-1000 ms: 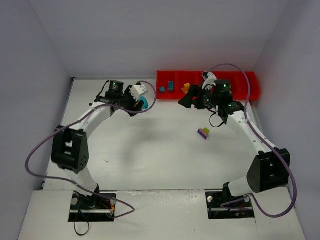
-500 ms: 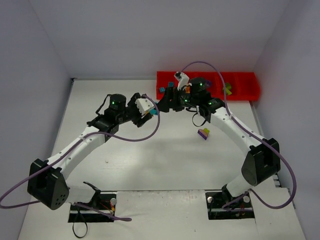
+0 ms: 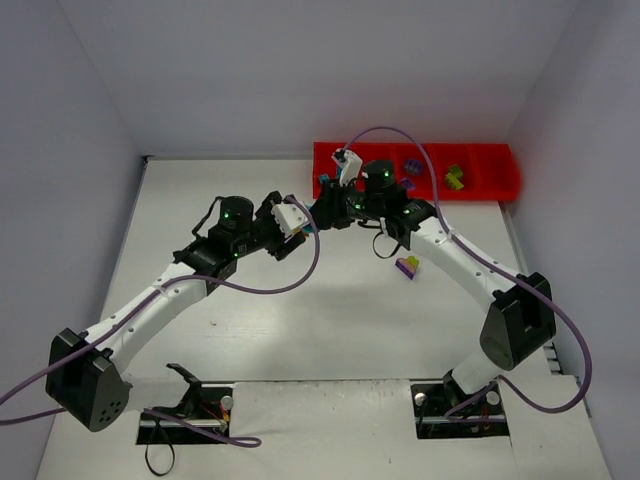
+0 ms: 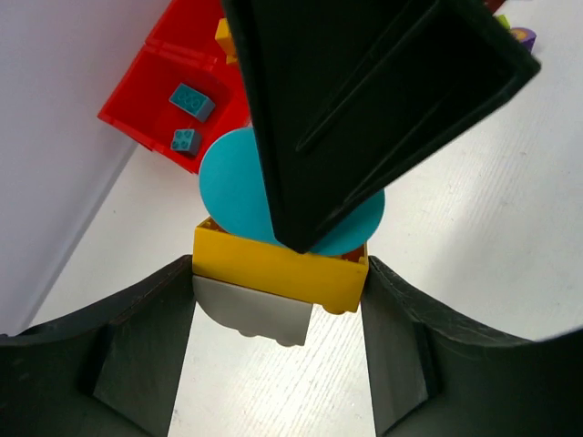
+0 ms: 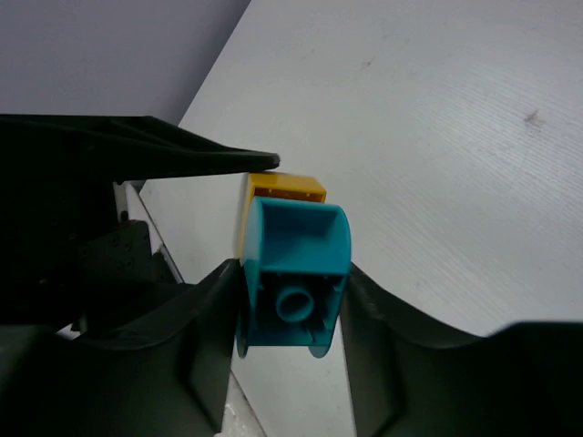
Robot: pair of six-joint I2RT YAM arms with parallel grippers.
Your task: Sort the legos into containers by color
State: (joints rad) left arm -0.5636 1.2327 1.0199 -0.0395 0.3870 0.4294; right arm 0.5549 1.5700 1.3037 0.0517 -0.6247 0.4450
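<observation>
My right gripper moves off the yellow brick and outward next, then down to the tray's end section to release its teal brick, since teal bricks lie there.
A small stack of three legos hangs above the table, held from both sides. In the left wrist view the fingers of my left gripper press on the yellow brick, with the teal brick on top of it. My right gripper is shut on the teal brick, and the yellow brick pokes out behind. From above, the left gripper and the right gripper meet just in front of the red tray of containers.
A purple and yellow stack lies on the table under the right arm. The tray holds two teal bricks at its left end, a purple one and green ones further right. Walls close in on three sides.
The right arm swung left from over the tray to the left gripper and closed on the teal brick. The left arm stretched right with the stack in its grip.
</observation>
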